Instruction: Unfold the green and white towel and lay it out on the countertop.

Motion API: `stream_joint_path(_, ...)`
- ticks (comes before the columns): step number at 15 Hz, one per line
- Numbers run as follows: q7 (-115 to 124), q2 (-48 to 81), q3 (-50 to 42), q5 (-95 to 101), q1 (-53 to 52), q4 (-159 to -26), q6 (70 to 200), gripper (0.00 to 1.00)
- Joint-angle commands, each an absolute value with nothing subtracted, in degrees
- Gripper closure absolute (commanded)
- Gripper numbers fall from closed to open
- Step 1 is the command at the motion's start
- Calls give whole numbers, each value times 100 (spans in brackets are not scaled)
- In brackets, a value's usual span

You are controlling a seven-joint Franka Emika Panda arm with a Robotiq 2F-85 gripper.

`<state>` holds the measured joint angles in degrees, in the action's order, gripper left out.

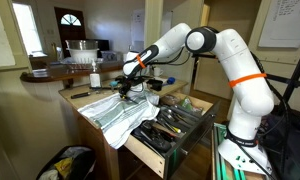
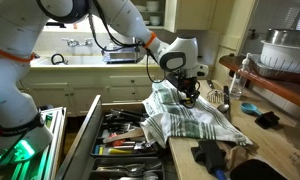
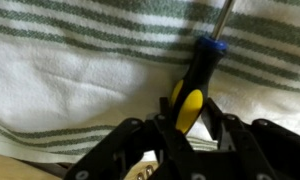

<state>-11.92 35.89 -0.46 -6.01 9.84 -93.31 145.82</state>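
My gripper holds the screwdriver and should carry it outward past the towel, then let go of it on bare countertop by the blue cup, clear of the towel.
The green and white towel (image 1: 115,112) lies rumpled over the tan wooden countertop (image 1: 82,98) and hangs over its front edge; it shows in both exterior views (image 2: 185,118) and fills the wrist view (image 3: 80,70). My gripper (image 1: 123,90) (image 2: 191,95) is low over the towel's far part. In the wrist view its fingers (image 3: 190,125) close on the black and yellow handle of a screwdriver (image 3: 195,75). The metal shaft of the screwdriver points away across the cloth.
An open drawer full of tools (image 1: 170,125) (image 2: 125,135) juts out below the countertop. A darker raised bar counter (image 1: 50,72) (image 2: 275,85) stands behind, with a bottle (image 2: 237,85) and a metal bowl (image 2: 294,38). Black items (image 2: 208,153) lie on the countertop's near end.
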Motion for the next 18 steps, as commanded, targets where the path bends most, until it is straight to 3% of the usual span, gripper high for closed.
stream_joint_path(1, -976, 3613, -76, -521, 935, -9225, 14378, 93)
stream_joint_path(8, -1300, 3842, -135, -96, 936, -7929, 14312, 92)
stream_joint_path(15, -2835, 4938, -200, 824, 1102, -6095, 14104, 92)
stream_joint_path(16, -2452, 4397, -145, 633, 1066, -6835, 14147, 68)
stream_joint_path(18, -2698, 4688, -155, 721, 1125, -6483, 14151, 68)
